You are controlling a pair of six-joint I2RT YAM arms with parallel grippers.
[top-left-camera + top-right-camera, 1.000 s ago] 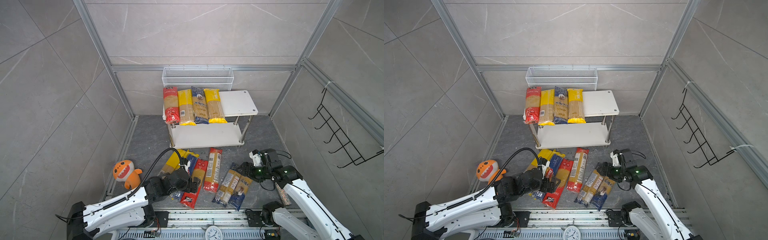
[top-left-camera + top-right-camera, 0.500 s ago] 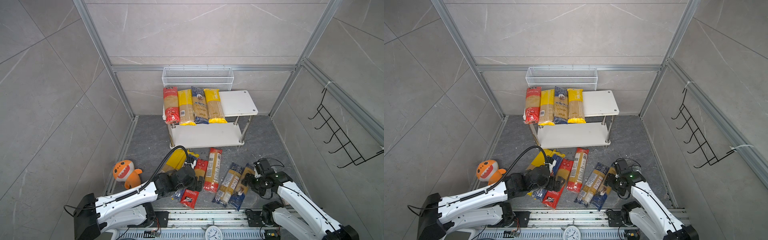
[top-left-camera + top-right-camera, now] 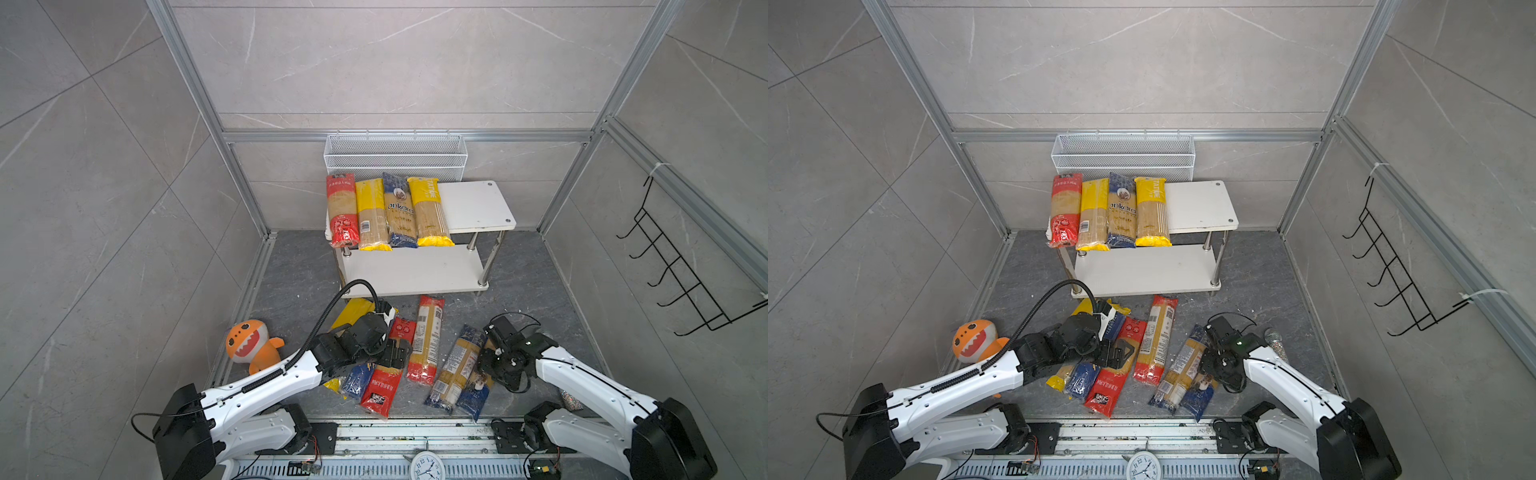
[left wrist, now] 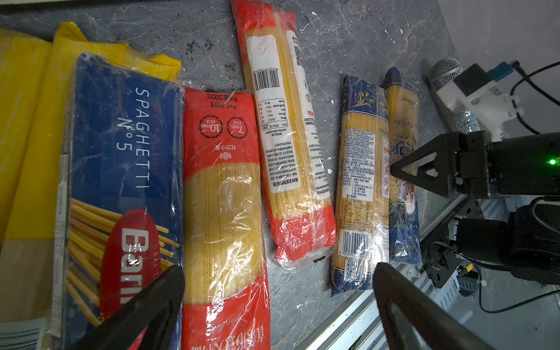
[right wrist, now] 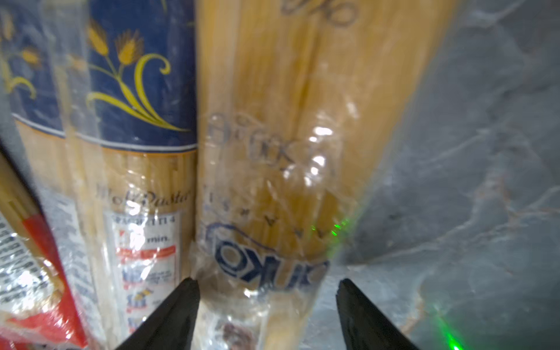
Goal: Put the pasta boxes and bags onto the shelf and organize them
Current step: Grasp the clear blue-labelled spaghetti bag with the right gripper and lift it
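I need to move my right gripper slightly toward the white-labelled packet next and close it on the clear packet's lettered middle, since that part is between its open fingers.
The shelf stands at the back with several pasta packets side by side on the left of its top board: red, yellow, blue, yellow. Several more lie on the floor in front. My left gripper hangs open just over a red packet, beside a blue spaghetti box. My right gripper points down, open, its fingers on either side of the rightmost clear packet with blue ends, with a gap on one side.
An orange plush toy sits on the floor at the left. A white mesh basket hangs behind the shelf. A black hook rack is on the right wall. A microphone lies by the right arm. A metal rail runs along the front.
My right gripper has swung from pointing left to pointing down over the rightmost floor packet. My left gripper has reached farther out over the red packet. No packet has moved.
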